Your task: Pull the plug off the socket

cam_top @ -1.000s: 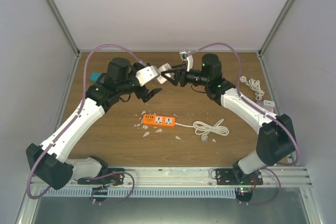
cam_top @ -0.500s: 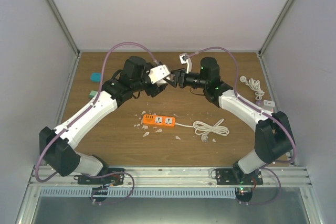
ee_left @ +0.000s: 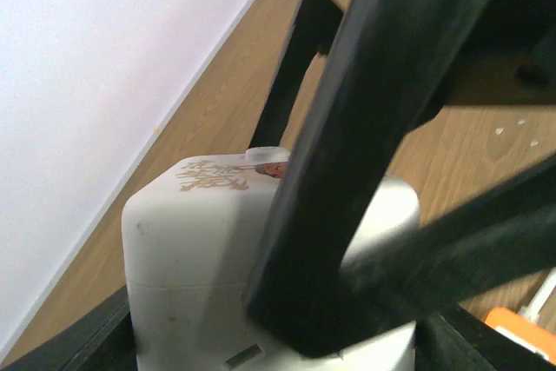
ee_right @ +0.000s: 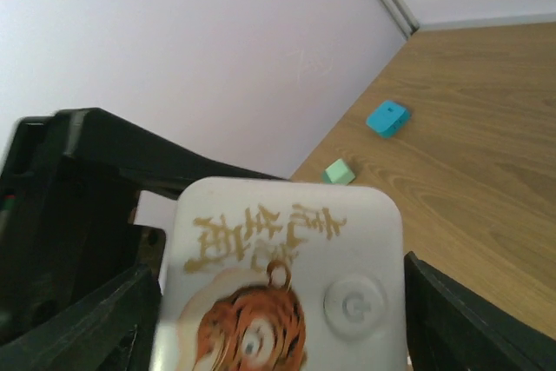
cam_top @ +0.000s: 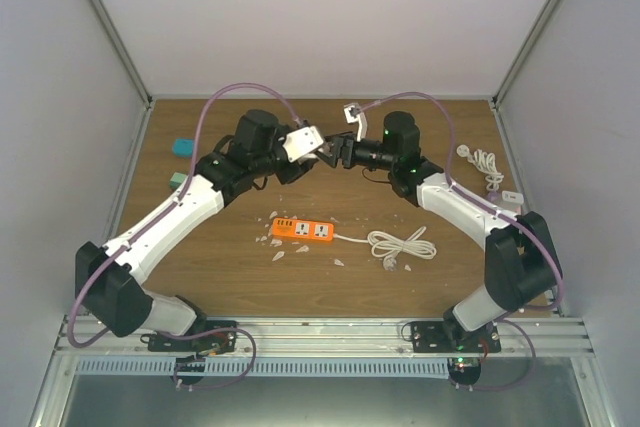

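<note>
My left gripper moves back, left in the top view and down next, and releases the socket on the tabletop by the green block, since that patch is clear.
A white socket block (ee_right: 280, 288) with a tiger picture, gold characters and a round button is held in the air over the back middle of the table. My right gripper (ee_right: 278, 323) is shut on its sides. In the left wrist view the same block (ee_left: 195, 258) sits between the jaws of my left gripper (ee_left: 278, 341), which press it from both sides, and a right finger (ee_left: 347, 154) crosses in front. From the top the left gripper (cam_top: 320, 153) and the right gripper (cam_top: 335, 152) meet tip to tip. I cannot tell a plug apart from the block.
An orange power strip (cam_top: 301, 231) with a coiled white cable (cam_top: 400, 244) lies mid-table among small white scraps. A teal block (cam_top: 182, 147) and a green block (cam_top: 177, 179) lie at the left. Another white cable (cam_top: 487, 162) and a small adapter (cam_top: 512, 197) lie at the right edge.
The left arm swung right and down from a second ago, and its gripper met the white block held by the right gripper. In the last half second the left gripper closed on the block.
</note>
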`<state>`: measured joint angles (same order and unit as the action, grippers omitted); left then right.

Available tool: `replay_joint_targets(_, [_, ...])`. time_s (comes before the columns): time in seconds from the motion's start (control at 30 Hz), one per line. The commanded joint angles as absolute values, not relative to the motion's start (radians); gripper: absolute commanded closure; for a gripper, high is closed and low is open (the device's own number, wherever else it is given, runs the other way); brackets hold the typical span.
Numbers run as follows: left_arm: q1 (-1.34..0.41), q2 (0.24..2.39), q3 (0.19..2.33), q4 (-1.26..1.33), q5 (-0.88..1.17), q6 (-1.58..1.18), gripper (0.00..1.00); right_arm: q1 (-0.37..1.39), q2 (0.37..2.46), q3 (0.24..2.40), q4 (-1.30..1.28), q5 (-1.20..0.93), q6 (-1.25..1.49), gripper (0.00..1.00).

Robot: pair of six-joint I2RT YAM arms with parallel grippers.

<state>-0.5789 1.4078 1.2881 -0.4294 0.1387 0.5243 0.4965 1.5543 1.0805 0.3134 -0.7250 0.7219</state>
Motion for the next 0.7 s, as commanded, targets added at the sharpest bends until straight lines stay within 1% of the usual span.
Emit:
replay_joint_targets(0.0, [-0.524,1.337,1.239,-0.387,0.167,0.518,0.60,0.468,1.546,1.095,0.294,-0.776,0.637,0.15])
replay_joint_targets(0.07, [-0.495,1.313,1.213,-0.407,0.182,0.514,0.61,0.454,1.547,1.109,0.250,-0.790,0.581,0.05])
replay_joint_targets(0.13, [-0.457,1.290,1.187,-0.439,0.212,0.510,0.62,0.442,1.547,1.116,0.210,-0.796,0.515,0.01])
replay_joint_targets(0.27, [-0.356,1.245,1.122,-0.494,0.269,0.516,0.63,0.433,1.538,1.122,0.115,-0.808,0.327,0.00])
replay_joint_targets(0.4, [-0.209,1.195,1.049,-0.545,0.330,0.550,0.64,0.433,1.546,1.201,-0.155,-0.829,0.005,0.00])
replay_joint_targets(0.5, [-0.093,1.148,0.975,-0.594,0.351,0.603,0.64,0.433,1.533,1.236,-0.327,-0.799,-0.215,0.00])
replay_joint_targets(0.67, [0.087,1.081,0.861,-0.664,0.339,0.707,0.63,0.431,1.485,1.222,-0.524,-0.711,-0.465,0.00])
